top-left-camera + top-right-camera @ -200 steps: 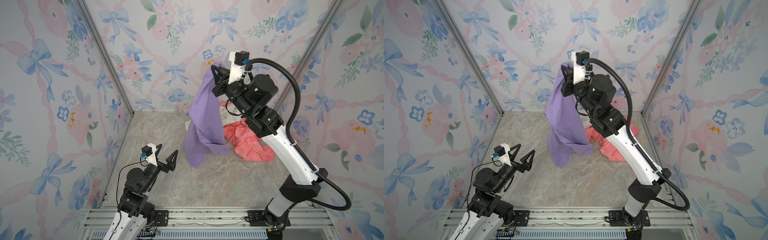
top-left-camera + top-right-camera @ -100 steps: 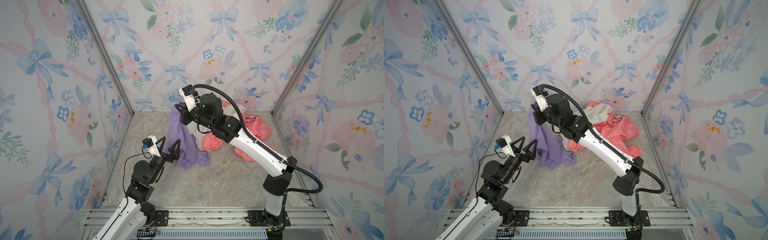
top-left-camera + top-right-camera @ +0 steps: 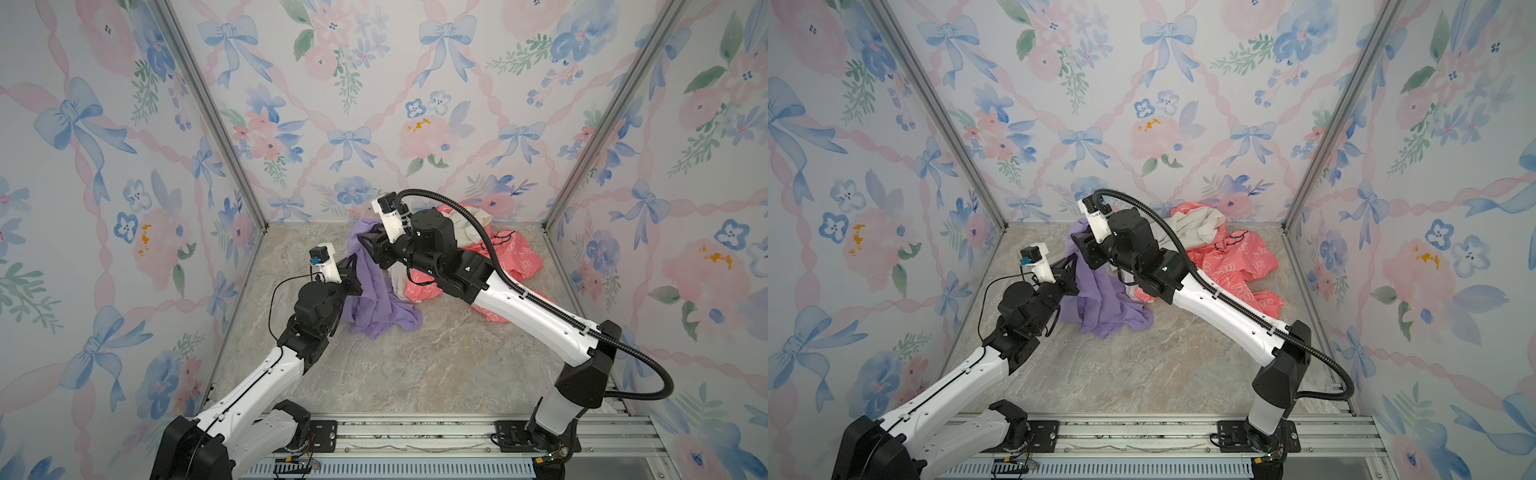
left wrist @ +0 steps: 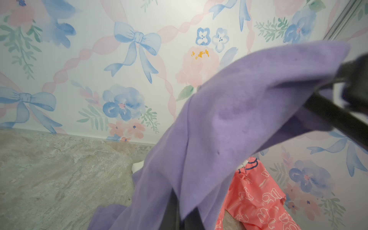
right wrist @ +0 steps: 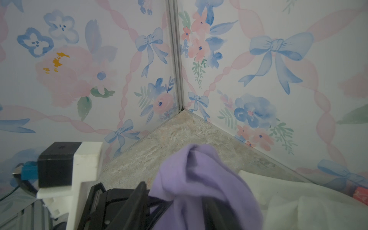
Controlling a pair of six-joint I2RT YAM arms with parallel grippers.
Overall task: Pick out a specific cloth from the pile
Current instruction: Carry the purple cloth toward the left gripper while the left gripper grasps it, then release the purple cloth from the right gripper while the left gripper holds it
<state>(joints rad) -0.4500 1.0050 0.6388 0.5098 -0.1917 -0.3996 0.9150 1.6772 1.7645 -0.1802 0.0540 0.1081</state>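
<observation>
The bare patch of marble floor is outward of my left gripper, away from the pile, so my gripper needs to go up and outward and let go of the lavender cloth's fold over that patch.
The lavender cloth (image 3: 376,301) hangs from the two grippers down to the marble floor, left of the pile; it also shows in the other top view (image 3: 1106,305). My left gripper (image 3: 354,271) (image 3: 1072,266) is shut on a fold of the cloth (image 4: 229,119), its dark fingers (image 4: 171,211) pressed together under the fabric. Just above it, my right gripper (image 3: 366,246) (image 3: 1079,245) stands open, with the top of the cloth (image 5: 199,179) draped loosely between its spread fingers (image 5: 141,191). The pile behind holds a cream-white garment (image 3: 469,226) and a coral-pink printed cloth (image 3: 517,257).
Flowered walls enclose the marble floor (image 3: 415,365) on three sides. The pile lies against the back wall, right of centre, partly under the right arm (image 3: 519,307). The left wrist camera block (image 5: 57,165) sits close beside the right gripper. A metal rail (image 3: 415,432) runs along the front.
The right arm carried the cloth down and to the left from high up. The left gripper rose to the cloth and shut on it. The right jaws have opened.
</observation>
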